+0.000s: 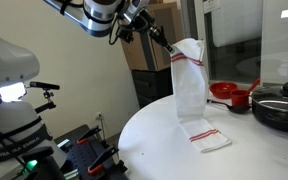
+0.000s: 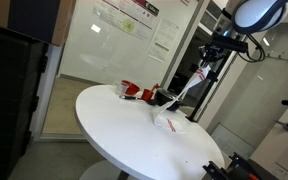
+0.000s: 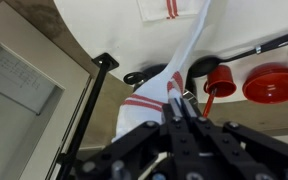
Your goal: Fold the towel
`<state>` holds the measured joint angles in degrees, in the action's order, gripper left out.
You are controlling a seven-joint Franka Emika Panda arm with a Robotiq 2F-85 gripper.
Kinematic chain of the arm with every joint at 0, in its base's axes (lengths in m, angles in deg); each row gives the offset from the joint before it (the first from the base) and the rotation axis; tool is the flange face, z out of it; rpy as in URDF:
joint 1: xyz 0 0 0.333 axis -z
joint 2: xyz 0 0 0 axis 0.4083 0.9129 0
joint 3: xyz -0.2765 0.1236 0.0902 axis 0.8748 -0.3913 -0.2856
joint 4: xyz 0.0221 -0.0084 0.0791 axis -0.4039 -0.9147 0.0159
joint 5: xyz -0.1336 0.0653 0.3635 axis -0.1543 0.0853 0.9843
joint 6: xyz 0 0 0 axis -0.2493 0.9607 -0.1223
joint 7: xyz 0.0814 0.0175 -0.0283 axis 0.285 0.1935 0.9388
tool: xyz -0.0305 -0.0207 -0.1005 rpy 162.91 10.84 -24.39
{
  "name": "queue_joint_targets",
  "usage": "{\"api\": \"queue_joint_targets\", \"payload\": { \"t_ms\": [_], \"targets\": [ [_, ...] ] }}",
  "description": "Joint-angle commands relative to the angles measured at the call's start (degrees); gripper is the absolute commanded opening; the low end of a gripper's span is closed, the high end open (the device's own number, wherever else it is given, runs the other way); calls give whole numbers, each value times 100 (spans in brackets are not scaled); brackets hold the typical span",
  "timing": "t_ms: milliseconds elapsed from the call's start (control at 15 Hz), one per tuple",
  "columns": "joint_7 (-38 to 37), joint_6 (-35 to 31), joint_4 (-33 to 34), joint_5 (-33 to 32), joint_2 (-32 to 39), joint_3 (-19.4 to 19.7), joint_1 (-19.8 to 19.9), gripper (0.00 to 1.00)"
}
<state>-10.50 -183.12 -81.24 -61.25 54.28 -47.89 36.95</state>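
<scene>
My gripper lowers the towel's upper edge toward the towel's striped end on the tabletop next and releases it, as that end lies well below my gripper.
A white towel with red stripes hangs from my gripper, lifted high over the round white table. Its lower end with red stripes rests on the table. In an exterior view the towel stretches from the table up to the gripper. In the wrist view the gripper is shut on the towel's upper edge, and the rest of the cloth trails down to the table.
A red pot with a handle and a black pan with a glass lid stand at the table's far edge. They show in the wrist view too. A black stand rises beside the table. Equipment sits at the left.
</scene>
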Motion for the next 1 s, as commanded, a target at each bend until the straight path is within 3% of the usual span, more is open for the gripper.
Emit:
{"api": "queue_joint_targets", "payload": {
  "t_ms": [0,467,933],
  "targets": [
    [-674,912,672,-995,147,-1110,786,1],
    [-884,2045,1535,-1968,387,-3290,1780,1],
    [-441,2126,2059,-1724,-126,-5264,3122,1]
  ]
}}
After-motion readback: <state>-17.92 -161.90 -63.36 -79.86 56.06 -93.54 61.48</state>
